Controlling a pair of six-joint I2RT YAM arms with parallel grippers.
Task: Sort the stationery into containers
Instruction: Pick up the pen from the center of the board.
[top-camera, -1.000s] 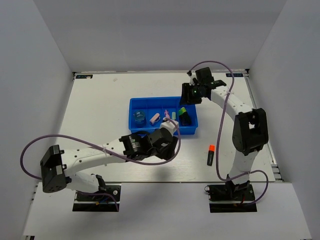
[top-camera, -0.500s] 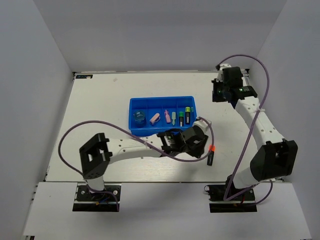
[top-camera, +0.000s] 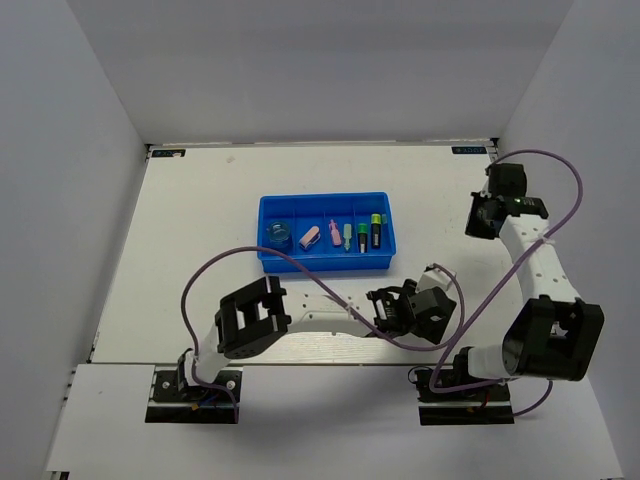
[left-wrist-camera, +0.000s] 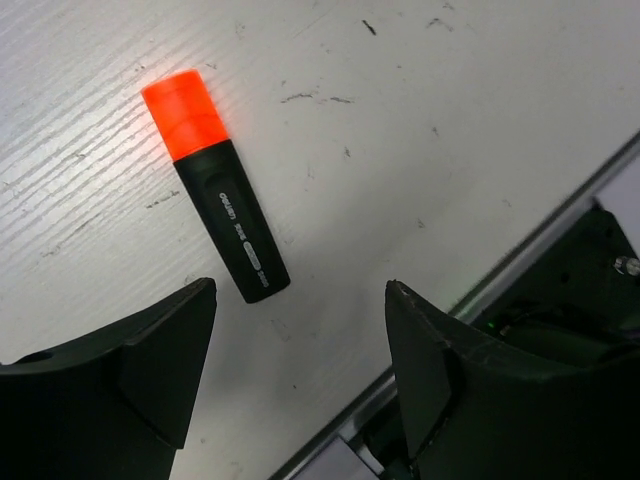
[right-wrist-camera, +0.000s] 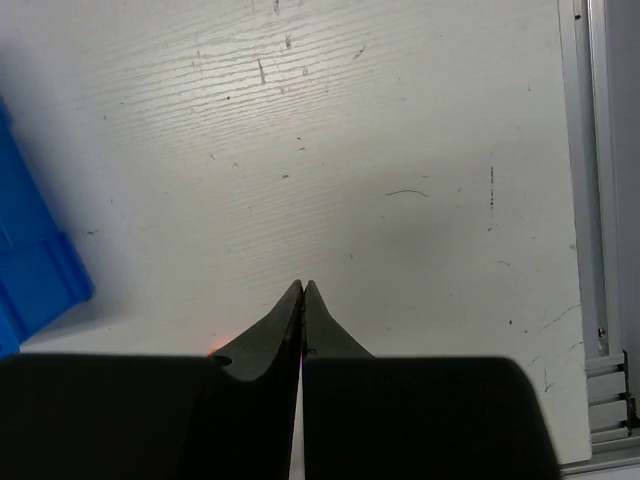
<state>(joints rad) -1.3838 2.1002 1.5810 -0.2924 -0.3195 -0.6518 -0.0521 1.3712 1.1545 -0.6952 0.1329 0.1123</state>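
My left gripper will next go down and come forward over the marker's black body (left-wrist-camera: 234, 224), since its open fingers are still just short of the black end.
The blue tray (top-camera: 325, 258) stands mid-table. It holds a translucent blue roll (top-camera: 278, 235), pink tubes (top-camera: 310, 237), a pale green tube (top-camera: 347, 234) and black markers with a green cap (top-camera: 362, 238) and a yellow cap (top-camera: 376, 226). A black marker with an orange cap (left-wrist-camera: 215, 185) lies on the table, seen whole only in the left wrist view. My left gripper (left-wrist-camera: 300, 290) is open just short of the marker's black end, touching nothing. My right gripper (right-wrist-camera: 302, 285) is shut and empty over bare table to the right of the tray.
The left arm (top-camera: 320, 318) reaches across the near side of the table to the right. The table's metal edge rail (right-wrist-camera: 590, 200) runs close to the right gripper. A corner of the tray (right-wrist-camera: 30, 260) shows at the left of the right wrist view.
My left arm swung from beside the tray rightwards to the orange-capped marker, its jaws now wider. My right arm drew back from the tray to the far right and shut.
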